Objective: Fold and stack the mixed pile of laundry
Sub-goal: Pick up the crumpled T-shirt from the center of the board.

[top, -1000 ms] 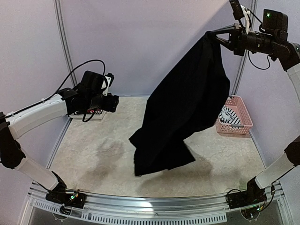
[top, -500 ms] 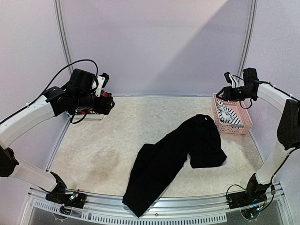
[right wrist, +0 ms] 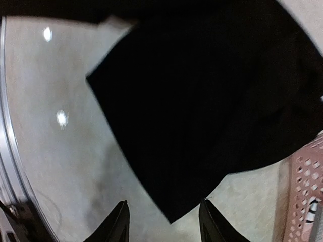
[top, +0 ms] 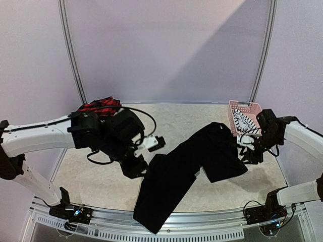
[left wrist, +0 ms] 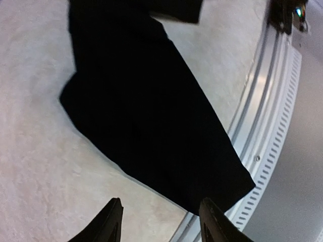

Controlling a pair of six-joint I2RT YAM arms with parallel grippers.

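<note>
I will next lower the open fingers of my right gripper around the black T-shirt's pointed corner below it and close them, since that corner already points between them.
The large black T-shirt lies crumpled in a diagonal band across the table, and its near corner hangs over the front rail. My left gripper hovers at the shirt's left edge, open, holding nothing. My right gripper is open above the shirt's right corner, which points in between the fingertips. A red-and-black plaid piece sits at the back left. The striped tank top lies in the pink basket.
The pink perforated basket stands close behind my right gripper. The metal front rail runs just past the shirt's near corner. Bare table shows to the left of the shirt.
The right gripper let go of the black T-shirt, which fell from the air onto the table. Both arms then swung down to the shirt's edges, the left from the back left.
</note>
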